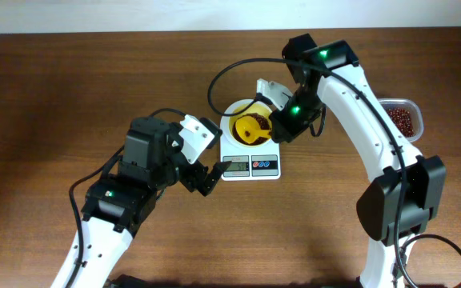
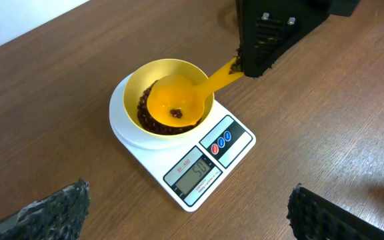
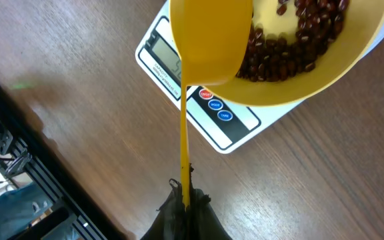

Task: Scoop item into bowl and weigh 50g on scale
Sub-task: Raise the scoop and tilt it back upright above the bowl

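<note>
I will next swing my right gripper right in the overhead view, lower the scoop (image 2: 179,100) onto the clear container's beans and let it go, as the display shows the target weight.
The pale yellow bowl (image 2: 139,83) stands on the white scale (image 2: 199,170), whose display reads 50. Dark red-brown beans (image 2: 149,121) lie in the bowl's bottom. A yellow scoop (image 2: 179,100) rests in the bowl with a few beans in its cup. My right gripper (image 3: 185,197) is shut on the end of the scoop's thin handle, behind and to the right of the bowl (image 1: 232,120). My left gripper (image 2: 189,212) is open with nothing in it, high over the table just left of the scale (image 1: 250,166).
A clear container (image 1: 402,118) of more beans sits at the table's right edge, beyond the right arm. Both arms reach in from the near side. Bare wooden tabletop lies around the scale.
</note>
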